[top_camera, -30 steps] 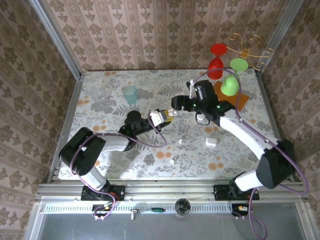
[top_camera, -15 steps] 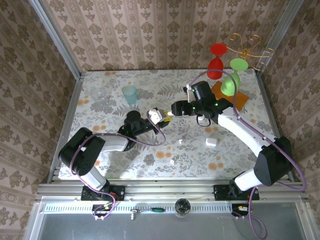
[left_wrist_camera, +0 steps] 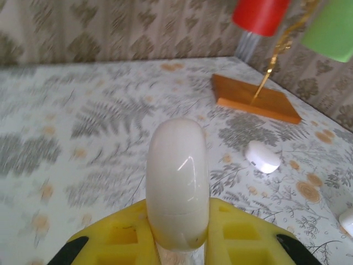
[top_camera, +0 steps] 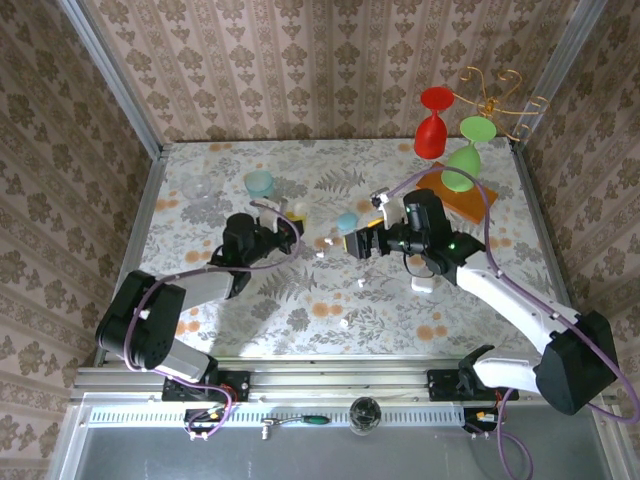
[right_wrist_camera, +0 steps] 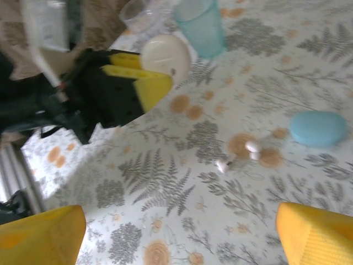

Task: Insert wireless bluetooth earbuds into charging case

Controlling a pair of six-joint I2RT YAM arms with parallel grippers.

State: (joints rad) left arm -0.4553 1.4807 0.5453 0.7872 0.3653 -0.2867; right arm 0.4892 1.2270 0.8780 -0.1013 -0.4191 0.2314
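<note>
The orange flower pair on the tabletop is below my left gripper and clear of the earbuds, so my left gripper should next tip down, lower and let go of the case.
A white pebble-shaped charging case (left_wrist_camera: 176, 182) stands upright between the yellow fingers of my left gripper (left_wrist_camera: 177, 232), which is shut on it; from above the case (top_camera: 297, 211) sits at the left gripper (top_camera: 292, 216), left of centre. A blue case (top_camera: 347, 222) lies closed on the table just right of it. My right gripper (top_camera: 358, 245) hovers beside the blue case, open and holding nothing, its yellow fingers (right_wrist_camera: 317, 232) wide apart. Tiny white earbuds (right_wrist_camera: 252, 146) lie left of the blue case (right_wrist_camera: 319, 128); others (top_camera: 360, 284) lie nearer the front.
A second white case (top_camera: 423, 286) lies under the right arm. A teal cup (top_camera: 259, 184) and a clear glass (top_camera: 198, 190) stand at the back left. Red and green glasses hang on a gold stand with a wooden base (top_camera: 463, 195) at the back right.
My left gripper drew back to the left with the white case. The right gripper moved away toward the front, and a blue case and an earbud now show on the table between them.
</note>
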